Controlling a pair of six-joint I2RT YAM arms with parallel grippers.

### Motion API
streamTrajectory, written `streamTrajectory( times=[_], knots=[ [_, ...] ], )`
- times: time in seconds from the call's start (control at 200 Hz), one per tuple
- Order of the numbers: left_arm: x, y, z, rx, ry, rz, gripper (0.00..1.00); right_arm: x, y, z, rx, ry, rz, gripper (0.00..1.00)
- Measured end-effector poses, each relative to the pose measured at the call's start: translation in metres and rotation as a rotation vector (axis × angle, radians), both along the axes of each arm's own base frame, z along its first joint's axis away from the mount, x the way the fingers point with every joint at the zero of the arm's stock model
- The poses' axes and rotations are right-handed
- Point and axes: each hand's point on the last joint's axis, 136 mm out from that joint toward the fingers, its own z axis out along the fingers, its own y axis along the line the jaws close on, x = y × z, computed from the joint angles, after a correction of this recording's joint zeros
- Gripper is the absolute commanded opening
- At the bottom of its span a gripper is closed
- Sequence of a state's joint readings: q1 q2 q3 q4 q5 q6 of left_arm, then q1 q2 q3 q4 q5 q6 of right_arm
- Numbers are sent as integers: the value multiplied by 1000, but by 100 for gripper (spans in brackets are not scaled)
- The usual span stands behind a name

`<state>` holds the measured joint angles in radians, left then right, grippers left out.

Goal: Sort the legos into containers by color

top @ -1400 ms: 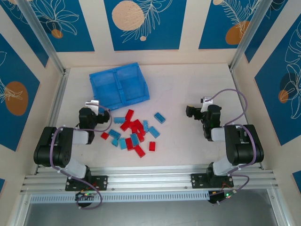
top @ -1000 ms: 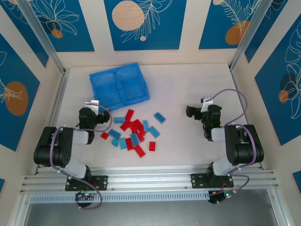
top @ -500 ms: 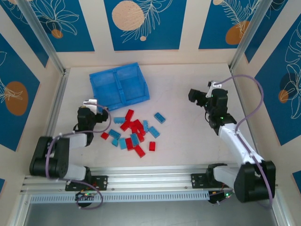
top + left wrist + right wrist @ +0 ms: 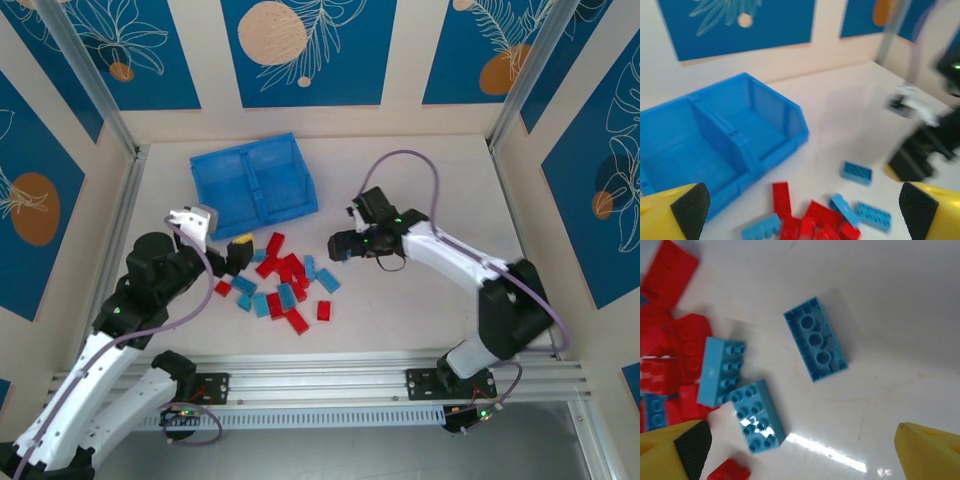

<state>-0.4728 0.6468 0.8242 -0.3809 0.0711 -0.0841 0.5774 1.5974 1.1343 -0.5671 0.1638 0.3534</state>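
The table all around the brick leaves my fingers room. My right gripper should next lower its open fingers astride the long sides of the upside-down blue brick [image 4: 816, 339].
Red and light blue legos [image 4: 288, 280] lie in a loose pile at the middle of the table. The blue bin [image 4: 262, 190] with its two containers stands behind the pile, and both compartments look bare in the left wrist view [image 4: 775, 107]. My left gripper [image 4: 238, 255] hangs open just left of the pile, above red bricks [image 4: 815, 220]. My right gripper [image 4: 338, 245] is open over the pile's right side. Below it lie an upside-down blue brick [image 4: 816, 339] and a studs-up blue brick [image 4: 755, 416]. Nothing sits between either pair of fingers.
Aluminium rails run along the table's left edge [image 4: 120, 225] and the near edge [image 4: 320, 375]. Patterned walls close in the back and both sides. Bare tabletop [image 4: 440, 180] lies right of the bin.
Both arms have left their folded rest poses. The left gripper has moved slightly right and toward the near edge, to the pile's left side. The right arm has swung left across the table to the pile's right side.
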Motion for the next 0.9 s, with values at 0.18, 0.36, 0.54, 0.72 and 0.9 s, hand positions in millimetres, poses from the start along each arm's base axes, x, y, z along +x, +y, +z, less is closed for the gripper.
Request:
streamTrajectory(
  times=[0.18,0.36,0.54,0.72,0.9],
  knots=[
    [-36,-18,-44,123,164,-216,100,35,10,-51,-165,28,87,79],
    [-52,-22,-77,178,229,-298,100,49,8,-83,-250,62,149,42],
    [-56,-17,-82,197,196,-296,100,51,8,-73,-228,51,154,20],
    [-50,-9,-81,217,159,-239,100,46,17,-15,-154,-50,149,20],
    [-39,4,-84,251,151,-148,100,40,60,106,53,-326,173,21]
  ],
)
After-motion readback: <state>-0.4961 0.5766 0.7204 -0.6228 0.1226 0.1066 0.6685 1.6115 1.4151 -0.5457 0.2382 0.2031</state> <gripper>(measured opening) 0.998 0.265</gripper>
